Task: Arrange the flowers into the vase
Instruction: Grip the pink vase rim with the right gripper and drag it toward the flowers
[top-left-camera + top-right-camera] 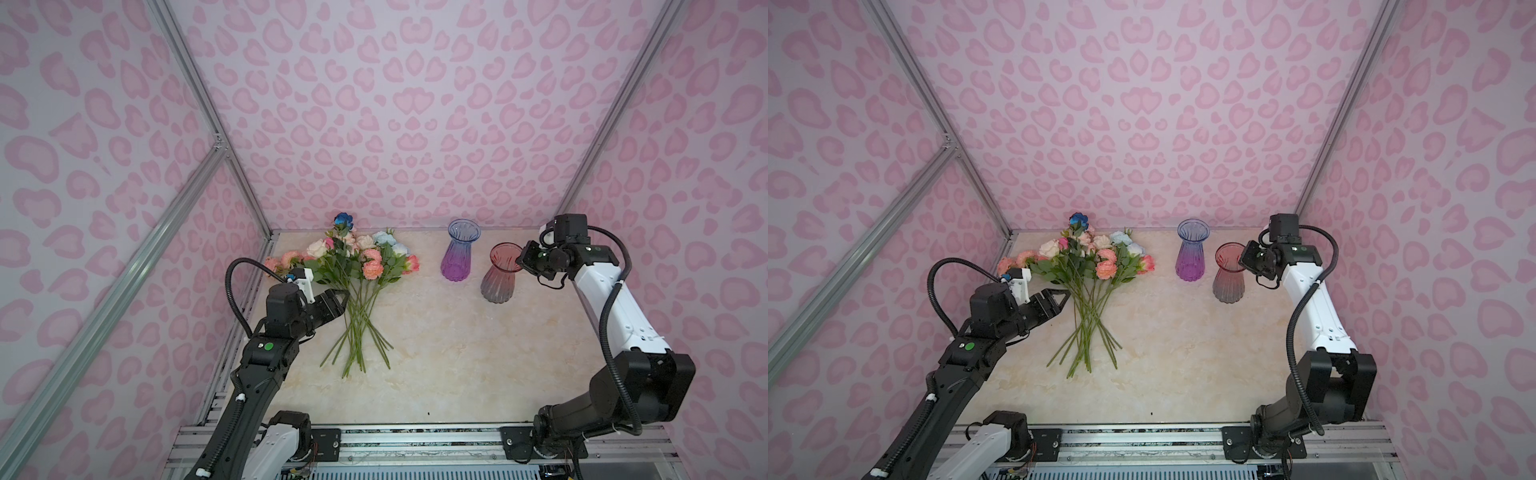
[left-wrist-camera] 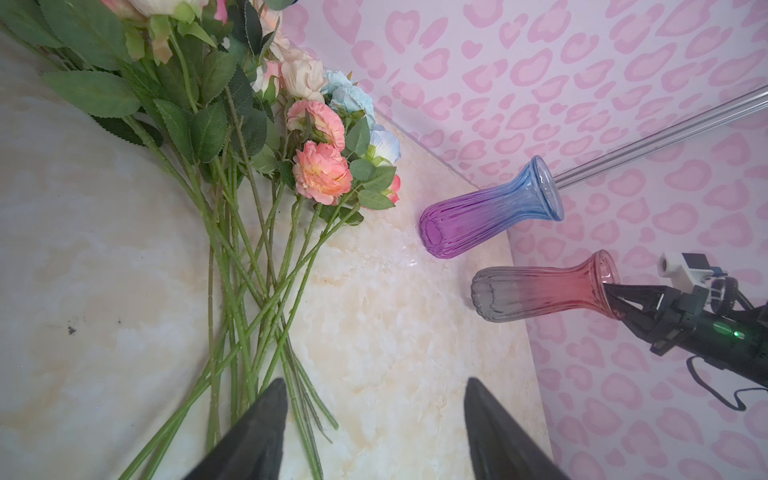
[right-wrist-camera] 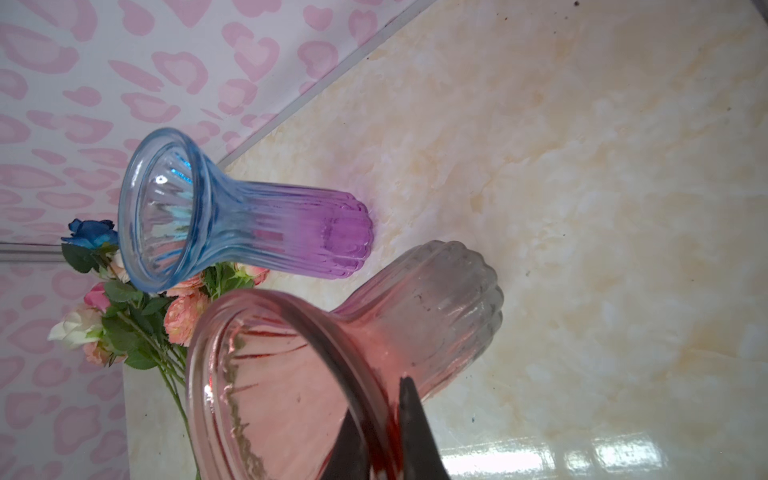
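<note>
My right gripper is holding the red vase far from the flowers [image 1: 357, 266] and next needs to move back and toward them to release it on the bare tabletop near the stems.
The flowers [image 1: 357, 266] [image 1: 1094, 262] lie in a bunch on the marble table [image 1: 449, 353] at the back left, heads toward the back wall and green stems [image 2: 249, 266] fanned toward the front. My left gripper [image 1: 345, 300] [image 1: 1065, 300] [image 2: 376, 382] hovers open just left of the stems, holding nothing; one of its fingers [image 2: 266, 419] shows over the stem ends. A red and grey glass vase [image 1: 500, 274] [image 1: 1229, 274] [image 3: 291, 374] stands at the back right. My right gripper [image 1: 519, 259] [image 1: 1244, 259] [image 3: 386, 399] is shut on its rim, one finger inside and one outside.
A purple and blue glass vase [image 1: 459, 253] [image 1: 1191, 251] [image 2: 490, 212] [image 3: 249, 220] stands empty just left of the red one, near the back wall. Pink patterned walls enclose the table on three sides. An aluminium rail [image 1: 415, 440] with both arm bases runs along the front edge.
</note>
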You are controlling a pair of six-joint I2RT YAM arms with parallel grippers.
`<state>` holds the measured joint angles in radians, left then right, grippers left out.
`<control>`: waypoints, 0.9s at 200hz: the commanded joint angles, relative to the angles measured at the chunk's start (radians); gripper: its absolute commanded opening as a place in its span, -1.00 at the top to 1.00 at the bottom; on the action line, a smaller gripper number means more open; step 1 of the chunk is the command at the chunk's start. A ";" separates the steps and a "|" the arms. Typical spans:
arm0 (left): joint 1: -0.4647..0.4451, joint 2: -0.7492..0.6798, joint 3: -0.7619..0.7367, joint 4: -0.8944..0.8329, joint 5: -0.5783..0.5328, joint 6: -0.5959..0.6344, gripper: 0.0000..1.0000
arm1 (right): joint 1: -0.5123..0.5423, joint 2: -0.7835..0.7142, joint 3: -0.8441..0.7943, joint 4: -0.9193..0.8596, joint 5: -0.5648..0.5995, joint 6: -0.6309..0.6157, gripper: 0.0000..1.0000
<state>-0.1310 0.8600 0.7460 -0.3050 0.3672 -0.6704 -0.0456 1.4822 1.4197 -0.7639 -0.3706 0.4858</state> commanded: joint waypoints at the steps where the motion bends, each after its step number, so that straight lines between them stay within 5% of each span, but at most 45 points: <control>1: 0.001 0.001 0.019 0.003 -0.003 -0.004 -0.37 | 0.033 -0.050 -0.043 0.062 -0.067 -0.003 1.00; 92: 0.001 0.030 0.048 0.009 -0.004 -0.043 -0.37 | 0.412 -0.062 -0.142 0.116 -0.026 0.154 1.00; 180: -0.010 0.134 0.065 -0.019 -0.024 -0.018 -0.26 | 0.494 0.084 -0.055 0.123 -0.070 0.160 0.94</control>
<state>-0.1329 0.9535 0.7895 -0.3088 0.3656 -0.7124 0.4454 1.5417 1.3487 -0.6483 -0.4236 0.6548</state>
